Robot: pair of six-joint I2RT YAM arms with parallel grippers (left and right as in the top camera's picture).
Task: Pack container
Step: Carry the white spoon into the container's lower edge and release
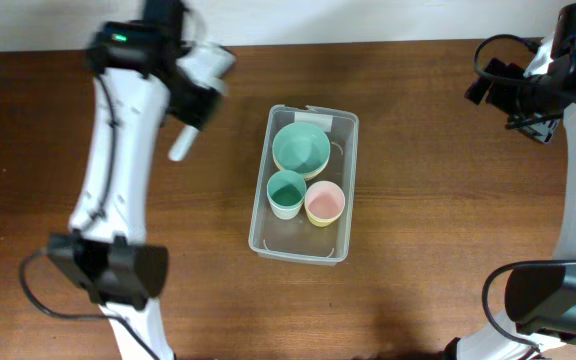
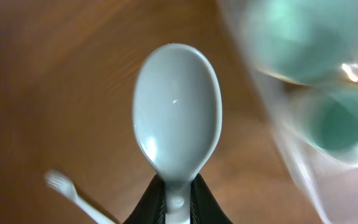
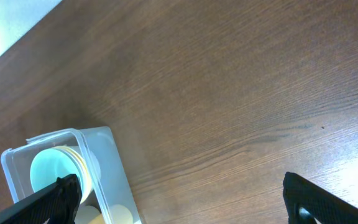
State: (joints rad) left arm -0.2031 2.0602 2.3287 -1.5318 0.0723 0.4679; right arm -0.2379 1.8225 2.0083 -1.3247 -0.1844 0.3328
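Observation:
My left gripper should next move back and to the right in the overhead view, go down at the container's near end [image 2: 352, 202], which is empty, and let go of the spoon [image 2: 178, 112].
The clear plastic container [image 1: 340, 240] stands in the middle of the table and holds a green bowl [image 1: 301, 147], a green cup [image 1: 286, 193] and a pink cup [image 1: 324, 203]. My left gripper [image 1: 197, 103] is left of the container, above the table, shut on the handle of a white spoon [image 2: 178, 112], whose bowl faces the wrist camera. The spoon seems to stick out below the gripper in the overhead view [image 1: 181, 148]. The container shows blurred at the right of the left wrist view [image 2: 291, 155]. My right gripper [image 3: 179, 208] is open and empty, far right of the container [image 3: 114, 174].
A white plastic fork [image 2: 64, 188] lies on the wooden table below the left gripper; I cannot make it out in the overhead view. The table's far edge runs along a white wall [image 1: 368, 20].

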